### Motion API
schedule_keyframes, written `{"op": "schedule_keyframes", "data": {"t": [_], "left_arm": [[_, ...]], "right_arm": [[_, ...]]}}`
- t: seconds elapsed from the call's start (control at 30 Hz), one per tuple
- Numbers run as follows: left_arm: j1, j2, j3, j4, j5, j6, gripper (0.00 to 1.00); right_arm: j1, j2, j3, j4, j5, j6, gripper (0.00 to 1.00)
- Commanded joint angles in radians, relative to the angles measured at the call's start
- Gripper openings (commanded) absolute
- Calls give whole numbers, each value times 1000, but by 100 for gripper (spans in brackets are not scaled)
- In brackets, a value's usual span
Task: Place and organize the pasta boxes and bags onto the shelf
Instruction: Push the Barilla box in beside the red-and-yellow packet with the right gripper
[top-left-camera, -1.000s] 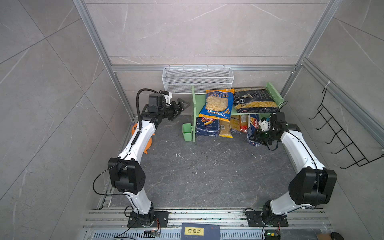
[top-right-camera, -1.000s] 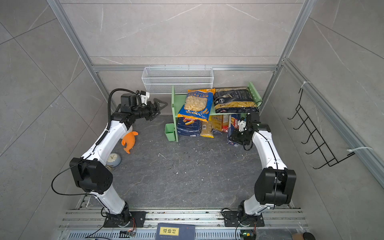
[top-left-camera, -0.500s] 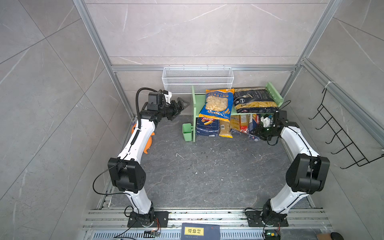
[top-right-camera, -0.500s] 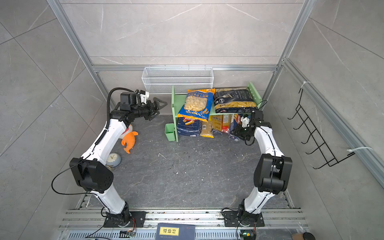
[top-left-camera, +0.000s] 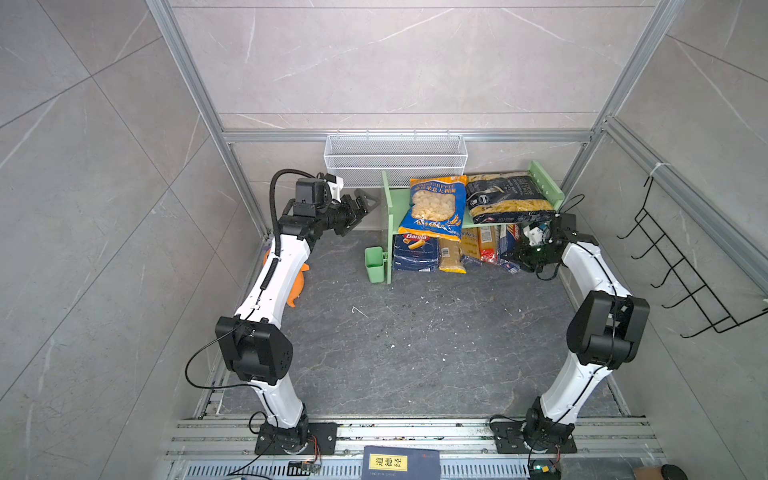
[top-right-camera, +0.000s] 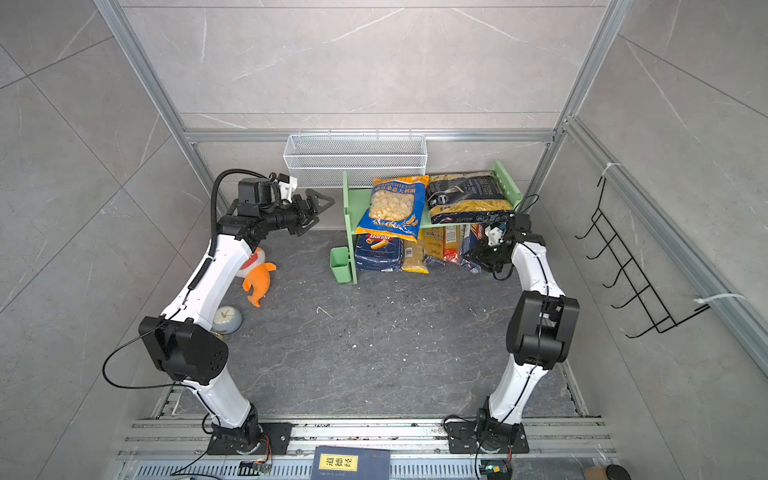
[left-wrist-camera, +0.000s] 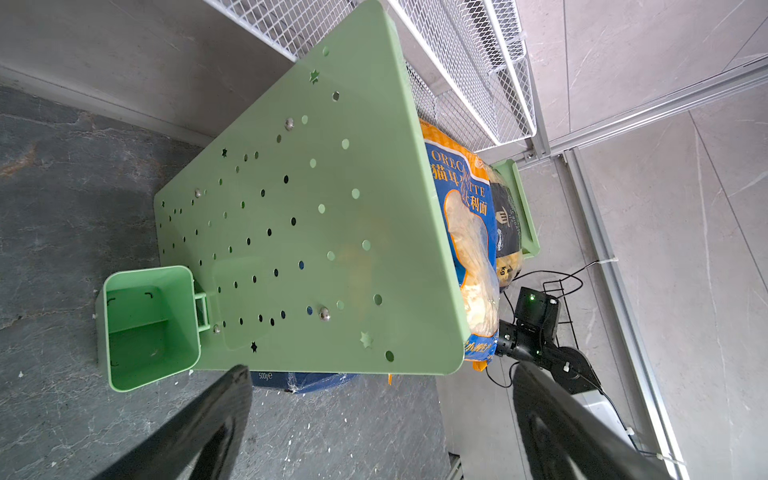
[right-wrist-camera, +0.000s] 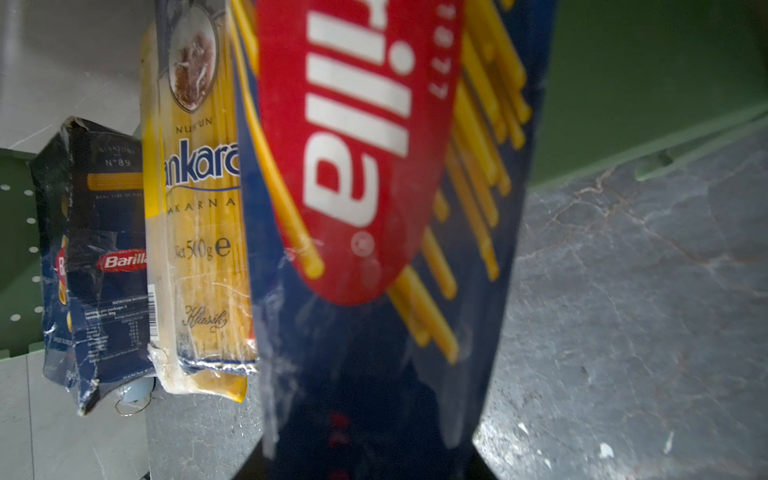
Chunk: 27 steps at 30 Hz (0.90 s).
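Observation:
The spaghetti pack goes toward the yellow and red packs next for release, my right gripper tilting flatter, since they stand in a row just beyond it.
The mint-green shelf (top-left-camera: 387, 224) stands at the back. On its top tier lie the orange-and-blue orecchiette bag (top-left-camera: 434, 208) and the black penne bag (top-left-camera: 509, 199). Below stand the squat Barilla rigatoni box (top-left-camera: 415, 251), a yellow spaghetti pack (top-left-camera: 451, 257) and a red pack (top-left-camera: 487, 245). My right gripper (top-left-camera: 524, 253) is shut on the long dark blue Barilla spaghetti pack (right-wrist-camera: 374, 208), held at the lower tier's right end beside the yellow pack (right-wrist-camera: 199, 228). My left gripper (top-left-camera: 365, 203) hangs open and empty left of the shelf's dotted side panel (left-wrist-camera: 307, 216).
A white wire basket (top-left-camera: 395, 160) hangs behind the shelf. A small green cup (top-left-camera: 374, 264) clips to the shelf's left side. An orange plush toy (top-right-camera: 259, 280) and a small clock (top-right-camera: 226, 318) lie under the left arm. A black hook rack (top-right-camera: 636, 266) hangs on the right wall.
The right arm has pushed back toward the shelf, carrying the Barilla spaghetti pack deeper into the lower tier. The left arm has barely moved.

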Motion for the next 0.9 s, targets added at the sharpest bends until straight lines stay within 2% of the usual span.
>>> {"op": "schedule_keyframes", "data": {"t": [0.0, 0.17, 0.33, 0.43, 0.53, 0.6, 0.7, 0.87], "left_arm": [[-11, 5, 37, -15, -16, 21, 100], [-18, 11, 42, -22, -25, 19, 100], [-26, 24, 45, -22, -29, 16, 100], [-36, 40, 63, -23, -25, 11, 100], [-46, 55, 81, -27, -23, 14, 100], [-52, 60, 89, -34, -22, 14, 100], [-57, 58, 94, -43, -22, 19, 100], [-58, 46, 112, -81, -28, 43, 100]], "right_arm": [[1, 16, 97, 142, -57, -28, 29], [0, 1, 93, 99, -84, -46, 29], [5, -26, 62, 65, -40, -99, 29], [4, -54, 25, 100, -16, -110, 29], [3, -100, -70, 221, -10, -104, 30], [-5, -95, -93, 270, -71, -74, 30], [-24, -64, -109, 354, -234, 21, 29], [-24, -63, -188, 571, -368, 176, 30]]}}
